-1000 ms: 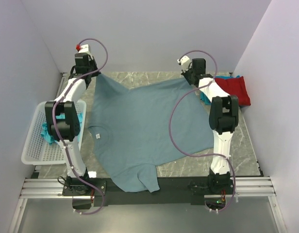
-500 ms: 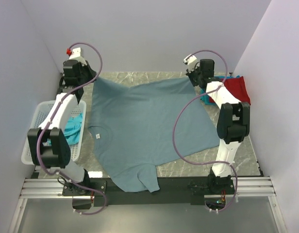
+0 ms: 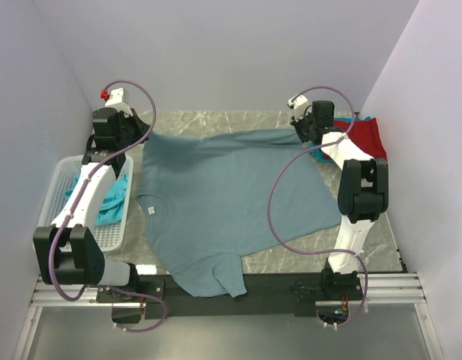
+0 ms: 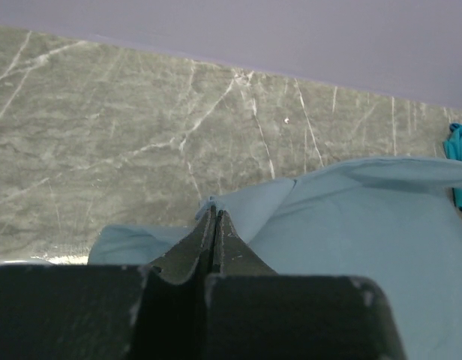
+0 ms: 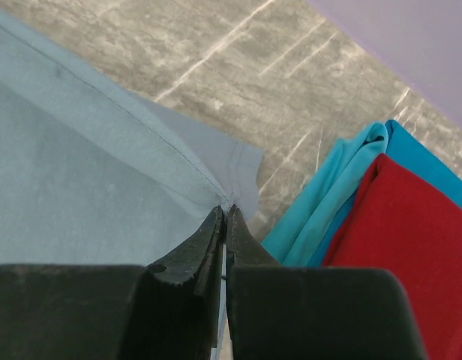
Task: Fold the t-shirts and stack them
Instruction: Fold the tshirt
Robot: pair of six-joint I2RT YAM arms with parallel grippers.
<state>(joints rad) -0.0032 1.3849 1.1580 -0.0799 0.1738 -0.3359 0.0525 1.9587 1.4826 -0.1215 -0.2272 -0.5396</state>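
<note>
The blue-grey t-shirt's far side is stretched between both grippers, so I should move my right gripper back and down onto that t-shirt's edge by the teal t-shirt [image 3: 309, 160] and let go of the hem corner.
The large slate blue-grey t-shirt [image 3: 223, 202] lies spread across the table, collar at the left, one sleeve hanging over the near edge. My left gripper [image 3: 141, 138] is shut on the end of its far sleeve [image 4: 246, 206]. My right gripper [image 3: 301, 133] is shut on its far right hem corner [image 5: 235, 169]. The shirt's far side is stretched between them near the back of the table. A folded red t-shirt [image 3: 364, 137] lies on a teal t-shirt [image 3: 319, 154] at the far right, also in the right wrist view [image 5: 411, 247]. Another teal t-shirt [image 3: 111, 199] lies in the basket.
A white plastic basket [image 3: 55, 225] stands at the left edge beside the left arm. The grey marble tabletop [image 3: 373, 225] is bordered by lilac walls at the back and sides. The arm bases sit on a rail at the near edge.
Both grippers have carried the shirt's far side a little toward the front. The far side went from lifted and slack to still lifted but stretched. The left arm's elbow swung out leftward over the basket.
</note>
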